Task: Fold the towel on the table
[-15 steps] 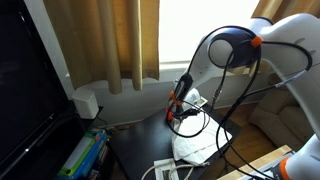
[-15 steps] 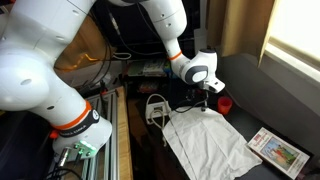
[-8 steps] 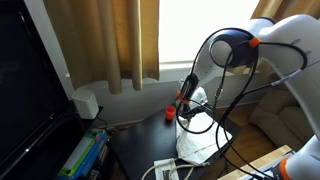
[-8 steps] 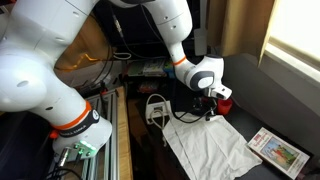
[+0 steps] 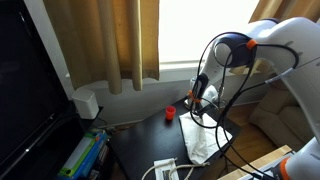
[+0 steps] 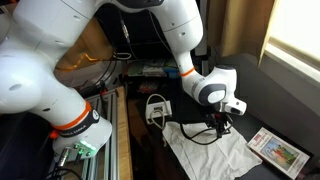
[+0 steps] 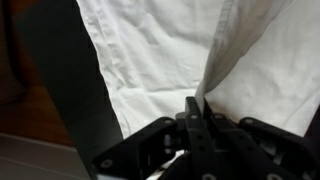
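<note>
My gripper next carries the raised flap outward to the towel's edge by the patterned card to fold it over, then releases it.
The white towel (image 5: 203, 146) lies creased on the dark table (image 5: 135, 150), and it also shows in an exterior view (image 6: 215, 152). My gripper (image 5: 201, 97) hangs over the towel's edge (image 6: 222, 120). In the wrist view the gripper (image 7: 197, 103) is shut on a pinched-up fold of the towel (image 7: 150, 50). The cloth rises from between the fingers as a raised flap. The bare table (image 7: 55, 50) shows to the left of the towel.
A small red object (image 5: 170, 113) sits on the table beyond the towel. A white boxy device with cables (image 6: 157, 108) lies at the table's edge. A patterned card (image 6: 277, 150) lies beside the towel. Curtains (image 5: 110, 40) hang behind.
My gripper has moved away from the red object and across the towel, dragging the pinched edge with it. The towel now lies narrower and bunched.
</note>
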Tool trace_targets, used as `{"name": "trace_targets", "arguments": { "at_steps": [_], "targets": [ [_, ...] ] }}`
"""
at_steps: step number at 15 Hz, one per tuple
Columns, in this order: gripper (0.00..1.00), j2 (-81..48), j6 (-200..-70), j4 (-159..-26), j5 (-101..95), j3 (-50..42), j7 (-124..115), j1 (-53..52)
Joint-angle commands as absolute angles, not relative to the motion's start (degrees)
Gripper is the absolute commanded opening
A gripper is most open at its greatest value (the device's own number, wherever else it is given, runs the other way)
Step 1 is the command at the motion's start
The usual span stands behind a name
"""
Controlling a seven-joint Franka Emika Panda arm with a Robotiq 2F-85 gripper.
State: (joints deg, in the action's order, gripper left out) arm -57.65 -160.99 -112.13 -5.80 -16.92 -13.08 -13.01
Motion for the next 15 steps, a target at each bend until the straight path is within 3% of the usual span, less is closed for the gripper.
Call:
{"name": "trace_targets", "arguments": {
  "at_steps": [1,15],
  "targets": [
    [0.01,-57.9,-160.9,-111.6,-6.1,-16.7,-12.8,-11.7],
    [0.01,-63.2,-163.1,-104.5,-10.7,-22.1,-7.8,-9.0]
  ]
}}
